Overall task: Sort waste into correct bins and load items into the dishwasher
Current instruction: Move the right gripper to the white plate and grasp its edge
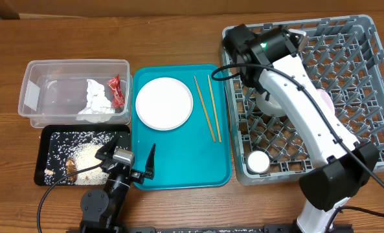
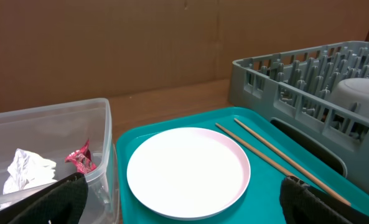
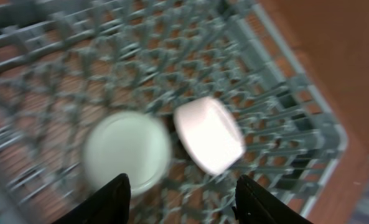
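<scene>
The large white plate's rim [image 1: 190, 103] by the chopsticks is next for my right gripper, which should move off the rack and then down onto it.
The clear tub [image 1: 33, 87] holds the crumpled white napkin [image 1: 96, 100] and the red wrapper [image 1: 116, 90]; both also show in the left wrist view, napkin [image 2: 25, 169] and wrapper [image 2: 79, 160]. The black tray [image 1: 46, 139] holds rice scraps [image 1: 88, 154]. The large white plate [image 1: 164, 103] [image 2: 187, 170] and two chopsticks [image 1: 208, 107] [image 2: 268, 152] lie on the teal tray. The grey rack [image 1: 366, 77] holds the bowl [image 2: 358, 93], a pinkish-white cup on its side [image 1: 323, 98] and the white cup [image 1: 257, 162]. My left gripper [image 1: 128, 160] [image 2: 184, 199] is open just short of the plate. My right gripper [image 1: 243, 45] [image 3: 181, 186] is open and empty over the rack.
The teal tray [image 1: 179, 162] lies between the bins and the rack. The right arm [image 1: 302, 110] stretches across the rack's left half. The right wrist view is blurred; it shows the round whitish bowl [image 3: 127, 149] and the pinkish-white cup [image 3: 209, 134] on the rack floor.
</scene>
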Robot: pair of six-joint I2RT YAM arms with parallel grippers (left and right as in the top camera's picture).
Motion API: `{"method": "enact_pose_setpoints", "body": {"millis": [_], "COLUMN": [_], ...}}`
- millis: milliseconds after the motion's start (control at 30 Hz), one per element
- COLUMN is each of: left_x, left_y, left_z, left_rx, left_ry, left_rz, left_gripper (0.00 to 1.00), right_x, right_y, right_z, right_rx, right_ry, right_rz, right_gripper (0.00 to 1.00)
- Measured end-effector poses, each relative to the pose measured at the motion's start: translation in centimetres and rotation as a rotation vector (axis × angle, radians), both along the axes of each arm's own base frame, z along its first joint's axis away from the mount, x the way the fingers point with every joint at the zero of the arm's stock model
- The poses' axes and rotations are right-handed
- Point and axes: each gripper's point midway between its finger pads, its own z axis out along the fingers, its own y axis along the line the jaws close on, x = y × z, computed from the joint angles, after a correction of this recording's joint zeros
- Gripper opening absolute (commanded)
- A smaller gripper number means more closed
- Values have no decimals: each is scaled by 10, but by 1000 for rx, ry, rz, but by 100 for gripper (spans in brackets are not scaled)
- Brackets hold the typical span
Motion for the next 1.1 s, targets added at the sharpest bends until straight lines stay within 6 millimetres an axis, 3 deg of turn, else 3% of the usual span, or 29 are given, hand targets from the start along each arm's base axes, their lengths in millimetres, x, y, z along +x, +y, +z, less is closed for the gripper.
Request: {"method": "enact_pose_setpoints", "body": {"millis": [100,167,267,333,400,533,800,1000,1100], "left_x": [0,0,0,0,0,0,0,0,0], "left_y": [0,0,0,0,0,0,0,0,0], "left_z": [0,0,0,0,0,0,0,0,0], "left_rx": [0,0,0,0,0,0,0,0,0], "left_ry": [0,0,0,0,0,0,0,0,0], "left_rz": [0,0,0,0,0,0,0,0,0], "left_gripper": [100,100,100,100,100,100,100,100,100], "right_x": [5,9,4,-6,-12,-10,-4,5,6], "right_y": [31,66,134,167,186,206,225,235,237], "right_z": [-7,-18,-31,-33,-35,-57,-178,-209,-215], "right_rx": [100,218,458,581,661,770,855,878,884], "right_ry": [18,62,161,213,239,275,425,407,404], "right_rz": [95,214,465,590,655,674,540,477,460], "right_gripper": [57,57,57,58,59,59,39,34,20]}}
